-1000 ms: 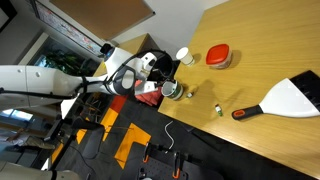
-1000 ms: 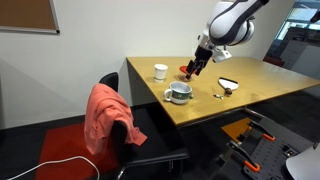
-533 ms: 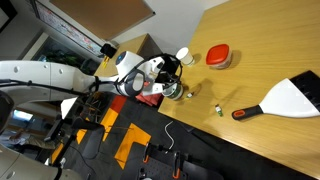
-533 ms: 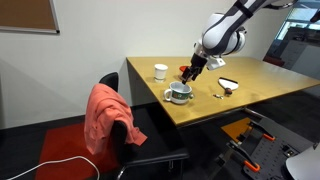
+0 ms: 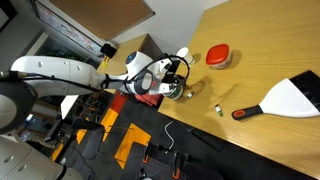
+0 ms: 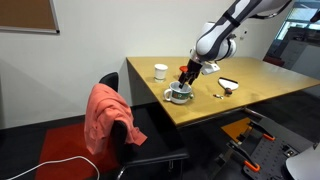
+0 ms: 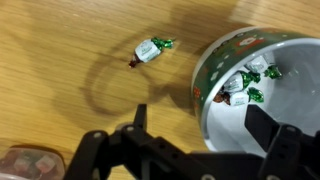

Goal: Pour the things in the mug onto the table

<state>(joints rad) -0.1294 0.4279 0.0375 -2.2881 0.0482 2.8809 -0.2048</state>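
Note:
My gripper's open fingers already stand on either side of the mug's side. So my gripper moves down onto the mug's rim [image 6: 187, 86] [image 7: 206, 118] just below it next.
The mug [image 7: 255, 85] fills the right of the wrist view: white inside, green-patterned outside, with several small white-and-green wrapped pieces [image 7: 248, 85] in it. One more wrapped piece [image 7: 151, 50] lies on the wooden table [image 7: 60, 70] to its left. My gripper [image 7: 200, 125] is open just above the mug. One finger is outside its left wall and the other is over its inside. In both exterior views the gripper [image 5: 172, 78] [image 6: 185, 73] hangs right over the mug [image 5: 175, 92] [image 6: 180, 93] near the table edge.
A plain white cup [image 5: 182, 55] [image 6: 160, 71] and a red-lidded dish [image 5: 218, 57] [image 7: 25, 162] stand close behind the mug. A white dustpan with some red on its handle lies further along the table. A chair with a red cloth [image 6: 108, 115] stands by the edge.
The arm has come down, bringing the gripper from higher up to right over the mug. The mug and the other things have not moved.

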